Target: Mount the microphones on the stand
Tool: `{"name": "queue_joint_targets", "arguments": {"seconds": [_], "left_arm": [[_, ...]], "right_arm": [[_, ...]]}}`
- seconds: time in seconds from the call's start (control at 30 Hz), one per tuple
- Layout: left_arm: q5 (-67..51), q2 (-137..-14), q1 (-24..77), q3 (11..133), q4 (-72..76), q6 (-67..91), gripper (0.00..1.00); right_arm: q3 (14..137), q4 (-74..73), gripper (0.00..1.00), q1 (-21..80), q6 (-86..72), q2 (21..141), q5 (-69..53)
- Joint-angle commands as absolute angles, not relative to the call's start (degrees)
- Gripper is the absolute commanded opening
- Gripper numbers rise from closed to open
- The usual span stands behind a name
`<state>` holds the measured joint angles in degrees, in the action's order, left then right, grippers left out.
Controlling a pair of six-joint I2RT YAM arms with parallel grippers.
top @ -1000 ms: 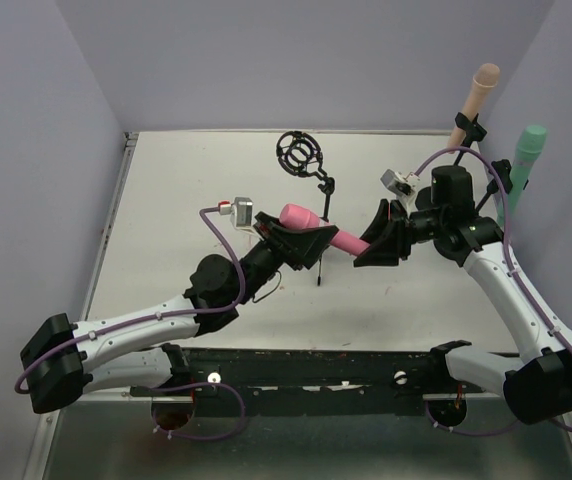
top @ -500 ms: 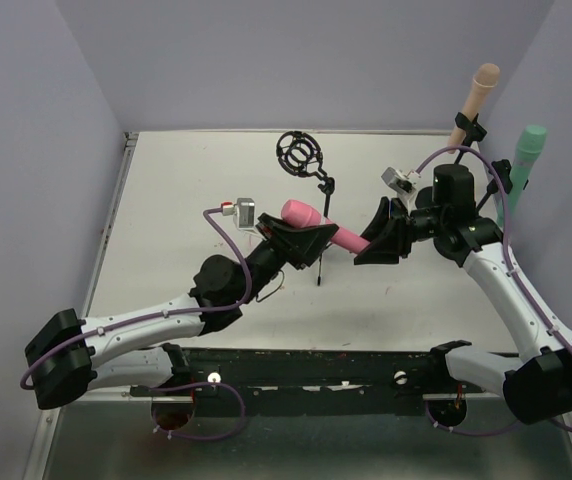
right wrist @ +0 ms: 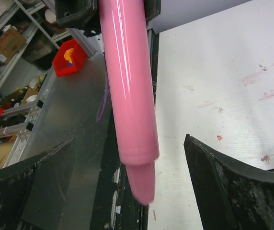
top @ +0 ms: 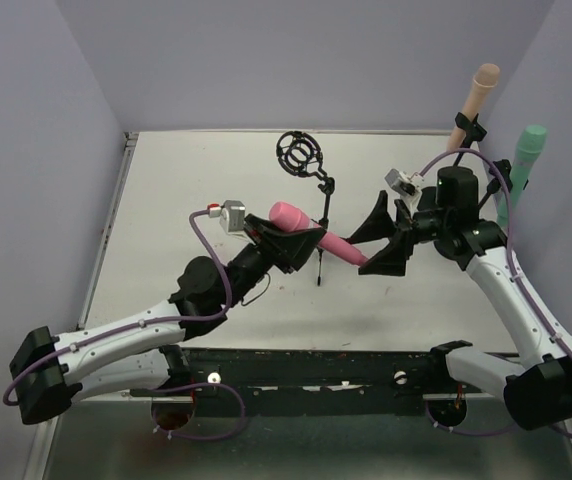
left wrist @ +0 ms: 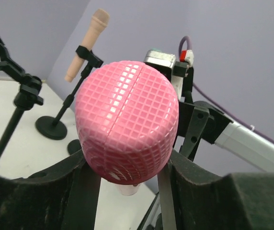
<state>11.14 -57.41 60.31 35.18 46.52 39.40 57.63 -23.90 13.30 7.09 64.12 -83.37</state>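
My left gripper rises outward over the empty black ring mount (top: 299, 153) next, turns the pink microphone (top: 311, 230) tail-down and lowers to release it, because it still hangs slanted.
The pink microphone (top: 311, 230) hangs slanted above the table's middle, its gridded head (left wrist: 126, 120) to the left. My left gripper (top: 296, 240) is shut on it just behind the head, a finger pressing each side. My right gripper (top: 374, 243) stands open around the tail end (right wrist: 136, 158), with wide gaps on both sides and no contact. The stand's black ring mount (top: 299, 152) is empty, just behind the pink microphone. At the back right, the peach microphone (top: 476, 95) and the teal-green one (top: 524, 160) sit clipped upright on stands.
Purple walls close the table on the left, back and right. The ring stand's thin pole (top: 321, 240) drops to the table right under the pink microphone. A black rail (top: 306, 370) runs along the near edge. A red bin (right wrist: 70, 55) stands off the table.
My right gripper has opened and let go of the pink microphone's tail. My left arm, still holding the microphone, has carried it slightly left and to the front.
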Motion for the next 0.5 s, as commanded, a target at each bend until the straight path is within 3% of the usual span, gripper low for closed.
{"name": "queue_joint_targets", "arguments": {"seconds": [0.0,0.23,0.47], "left_arm": [[7.92,-48.62,58.54,39.8,28.0,30.17,0.0],[5.1,-43.41,54.58,59.99,-7.86,13.29,0.0],[8.69,-57.63,53.79,90.05,-30.91,0.63,0.0]], "right_arm": [[58.8,-29.17,1.0,11.08,12.73,61.35,-79.37],[51.52,-27.34,1.0,6.16,16.35,57.05,-73.13],[41.41,-20.31,1.0,4.57,16.35,54.67,-69.35]]}}
